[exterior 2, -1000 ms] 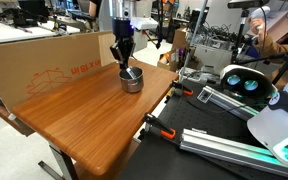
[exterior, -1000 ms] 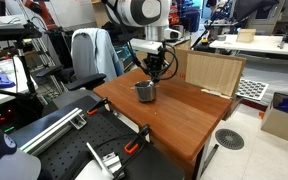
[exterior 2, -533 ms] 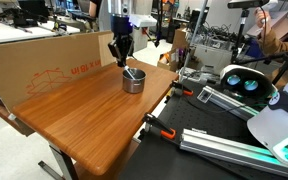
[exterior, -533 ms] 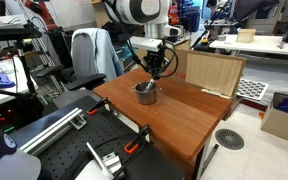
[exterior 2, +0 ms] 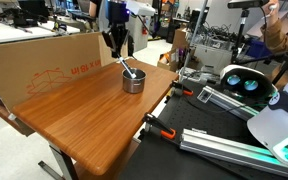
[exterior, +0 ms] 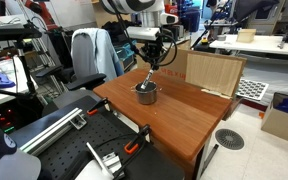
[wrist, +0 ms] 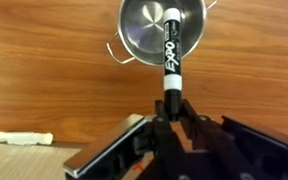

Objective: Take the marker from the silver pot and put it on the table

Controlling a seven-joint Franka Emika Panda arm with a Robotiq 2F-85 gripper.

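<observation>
I should next move my gripper off the pot and down, to free the marker on the open tabletop below it and to its right in the wrist view.
The silver pot stands on the reddish-brown table near its far edge; it also shows in an exterior view and in the wrist view. My gripper is shut on one end of the marker, a white-and-black pen. The marker hangs slanted from the fingers, and its free end points down at the pot's mouth. The gripper is above the pot in both exterior views. I cannot tell whether the tip is still inside the rim.
A tall cardboard sheet stands along the table's far side, with another cardboard panel at its end. Clamps grip the edge of the black board beside the table. Metal rails and equipment lie beside the table.
My gripper has risen from just above the pot, shut on the marker. The marker has come up and now slants out of the pot. The pot has not moved.
</observation>
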